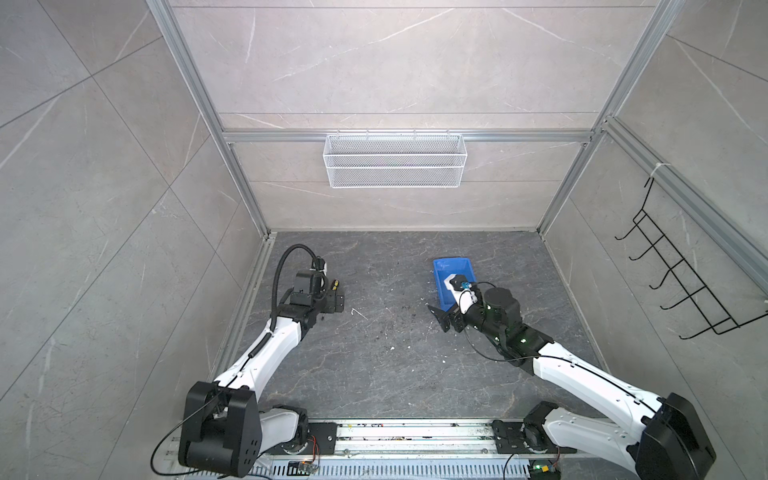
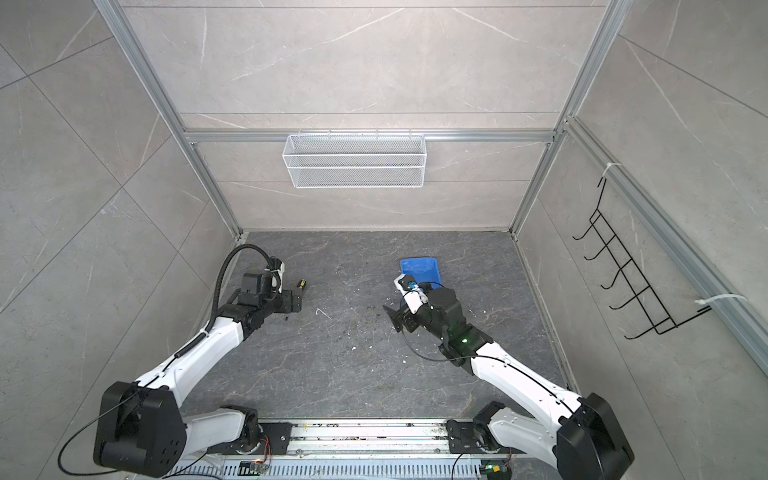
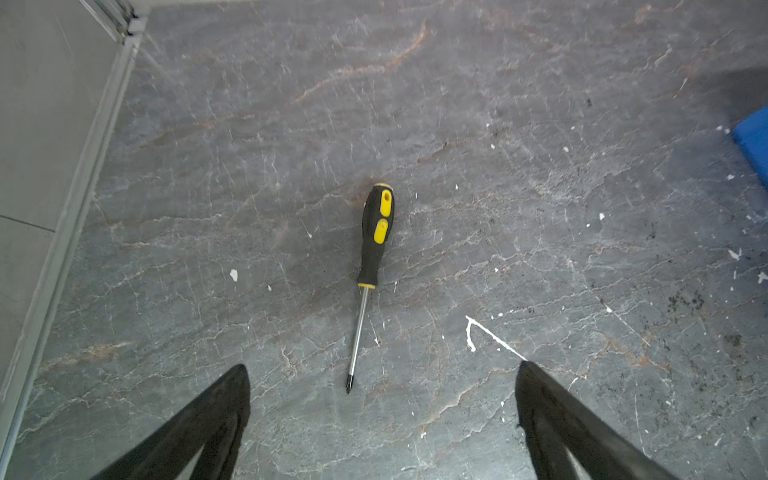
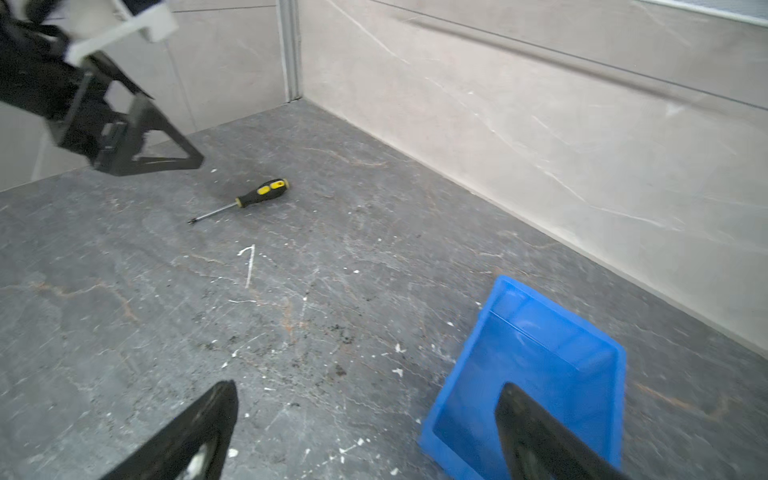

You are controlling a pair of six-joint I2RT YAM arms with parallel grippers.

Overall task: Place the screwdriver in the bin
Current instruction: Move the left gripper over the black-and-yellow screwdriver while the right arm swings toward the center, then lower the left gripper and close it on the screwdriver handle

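Observation:
My left gripper reaches outward past the screwdriver's stem next, then down, and closes its fingers across the black-and-yellow handle [image 1: 335, 284] [image 3: 377, 236], because the handle lies outward and below.
The screwdriver [image 3: 371, 249], with a black-and-yellow handle and a thin shaft, lies flat on the dark stone floor at the left. Its tip points toward my left gripper [image 3: 382, 365], which is open and empty just short of the tip. In a top view only the handle end [image 1: 335, 284] shows beyond that gripper [image 1: 337, 301]. The bin [image 1: 451, 266] is a shallow blue tray at the right of the floor. My right gripper [image 4: 368, 384] is open and empty, one finger over the bin's [image 4: 540, 328] inside and the other over the floor. The right wrist view also shows the screwdriver [image 4: 259, 194].
A white wire mesh basket [image 1: 395, 160] hangs on the back wall. A black hook rack [image 1: 681, 282] is fixed to the right wall. The left wall and its aluminium rail [image 3: 79, 199] run close beside the left gripper. White flecks and dark grit [image 1: 390, 328] dot the floor.

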